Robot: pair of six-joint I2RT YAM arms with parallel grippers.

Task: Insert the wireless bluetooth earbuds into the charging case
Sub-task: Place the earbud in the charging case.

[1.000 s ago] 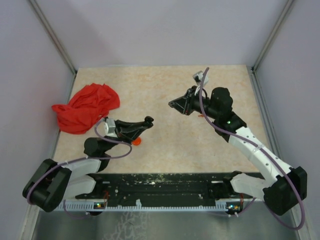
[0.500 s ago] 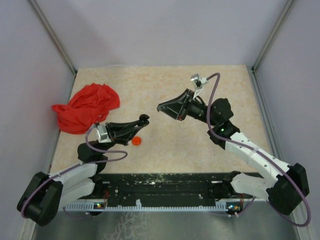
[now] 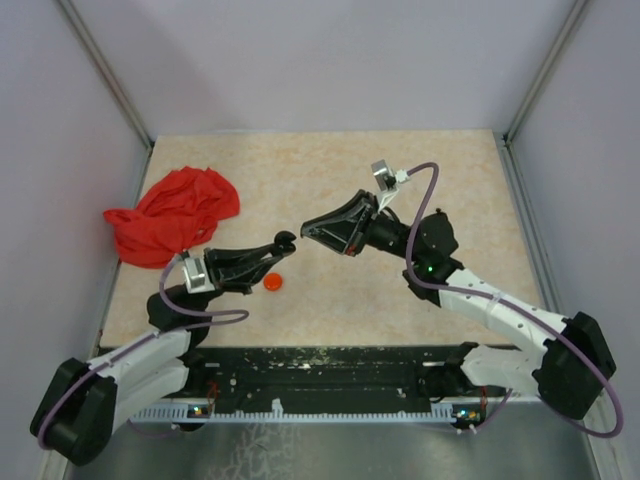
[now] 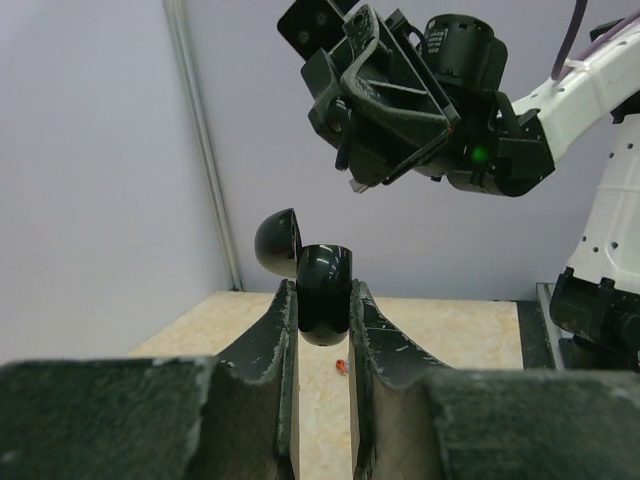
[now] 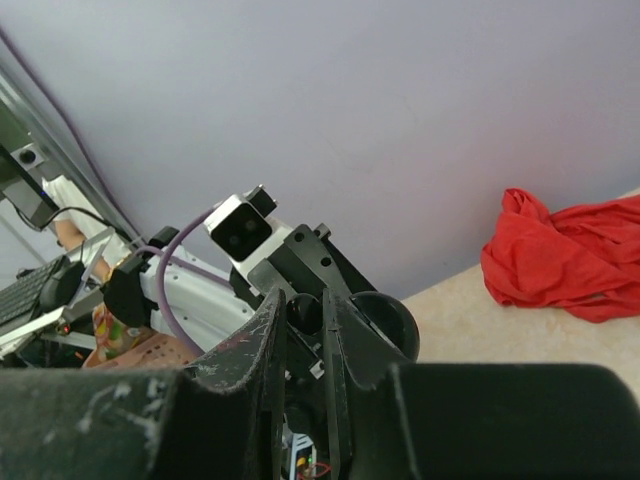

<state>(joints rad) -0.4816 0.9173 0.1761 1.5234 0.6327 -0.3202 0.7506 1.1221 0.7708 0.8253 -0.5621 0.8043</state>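
The right gripper should next lower across to the open charging case [image 3: 285, 243] [image 5: 392, 322] to free the earbud, since the case lies below the gripper, to the left in the top view.
My left gripper [image 3: 286, 240] is shut on the black charging case [image 4: 323, 278] and holds it above the table, its lid [image 4: 278, 242] swung open to the left. In the right wrist view the case [image 5: 392, 322] sits just right of my fingers. My right gripper [image 3: 306, 228] is shut on a small black earbud [image 5: 305, 313], its tip a short gap from the case. From the left wrist, the right gripper [image 4: 352, 150] hangs above the case. A tiny red earbud [image 4: 342, 366] lies on the table beyond the case.
A crumpled red cloth [image 3: 175, 215] lies at the table's left edge, also in the right wrist view [image 5: 570, 260]. An orange disc [image 3: 274, 283] rests on the table below the left gripper. Lavender walls enclose the table [image 3: 330, 170].
The right arm has swung left and up, bringing its tip close to the left gripper. The left gripper with the case has shifted slightly left.
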